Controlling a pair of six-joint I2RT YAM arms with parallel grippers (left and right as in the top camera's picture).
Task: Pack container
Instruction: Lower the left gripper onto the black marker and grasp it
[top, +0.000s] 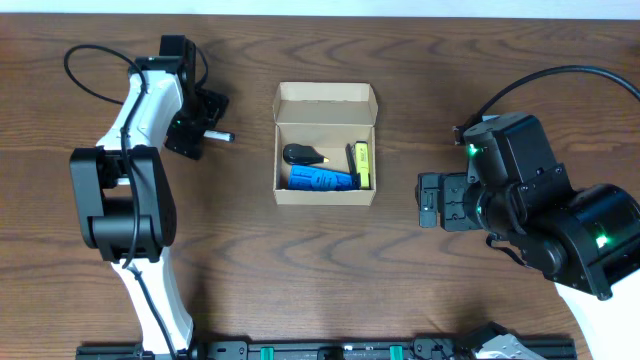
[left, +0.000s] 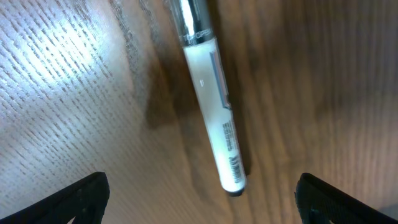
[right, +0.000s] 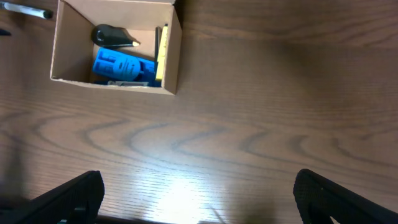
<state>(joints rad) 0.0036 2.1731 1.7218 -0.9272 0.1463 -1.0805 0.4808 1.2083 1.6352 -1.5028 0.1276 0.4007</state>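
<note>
Next, my left gripper lowers and advances toward the pen's dark cap and closes on the pen's white body (left: 213, 96). The white pen lies lengthwise between the open fingers.
The tan cardboard container (top: 325, 145) stands open at the table's middle, its flap lid folded back at the far side. Inside lie a wide, flat blue item (top: 320, 179), a black object (top: 301, 154) and a yellow highlighter (top: 362, 164). They also show in the right wrist view (right: 115, 50). A white pen (left: 211, 99) lies flat on the wood left of the container, partly under my left arm in the overhead view (top: 218, 135). My left gripper (left: 202, 199) is open just above the pen, its fingers either side of the pen's end. My right gripper (right: 199, 193) is open and empty, right of the container.
The wooden table (top: 330, 260) stretches all round. My left arm's base and links (top: 125, 205) stand at the left. My right arm's body (top: 540, 205) takes up the right side. A black rail (top: 320, 350) runs along the front edge.
</note>
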